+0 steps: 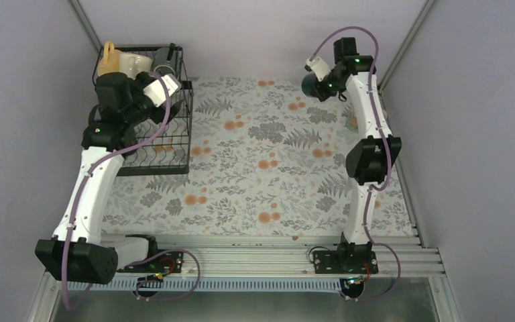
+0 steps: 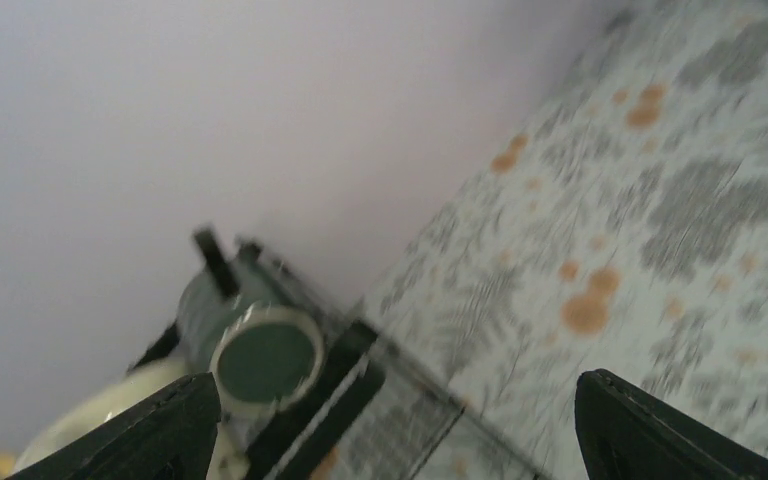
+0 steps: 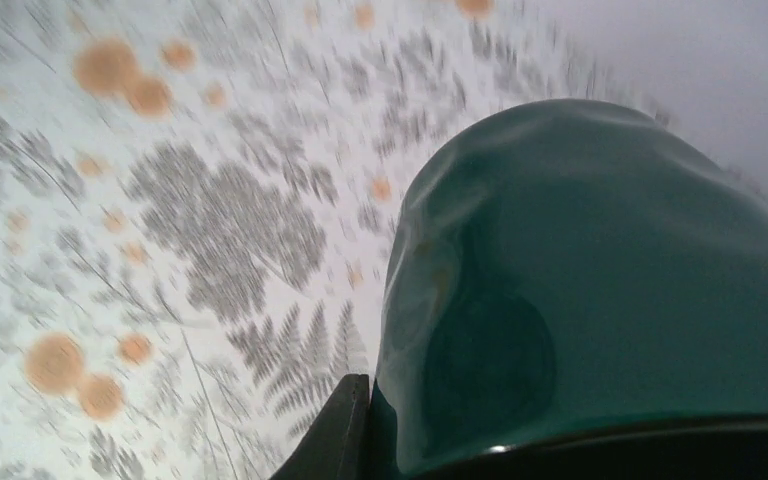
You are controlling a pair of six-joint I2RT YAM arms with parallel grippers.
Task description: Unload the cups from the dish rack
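I will lower my right gripper and move it back, tilting it downward, to stand the dark green mug on the cloth by the fern print [image 1: 303, 132] [image 3: 326, 342], which is empty.
The black wire dish rack [image 1: 174, 144] stands at the far left. On its upper shelf sit a yellow mug [image 1: 109, 58], a cream mug [image 1: 134, 64] and a dark grey mug [image 1: 163, 64] lying on its side. My left gripper [image 1: 172, 79] hovers over the rack, open and empty. In the left wrist view the left gripper [image 2: 395, 400] has the grey mug's base [image 2: 265, 357] at its left, beside the rack's bar [image 2: 352, 368]. My right gripper [image 1: 320, 86] is at the far right, shut on a dark green mug [image 1: 308, 84]. That mug [image 3: 600, 280] fills the right wrist view, with one finger [image 3: 340, 435] against it.
A fern-and-orange patterned cloth [image 1: 261, 161] covers the table. Grey walls close in the back and both sides. The rack's lower plate tray [image 1: 154, 157] lies under my left arm. An aluminium rail [image 1: 255, 258] runs along the near edge.
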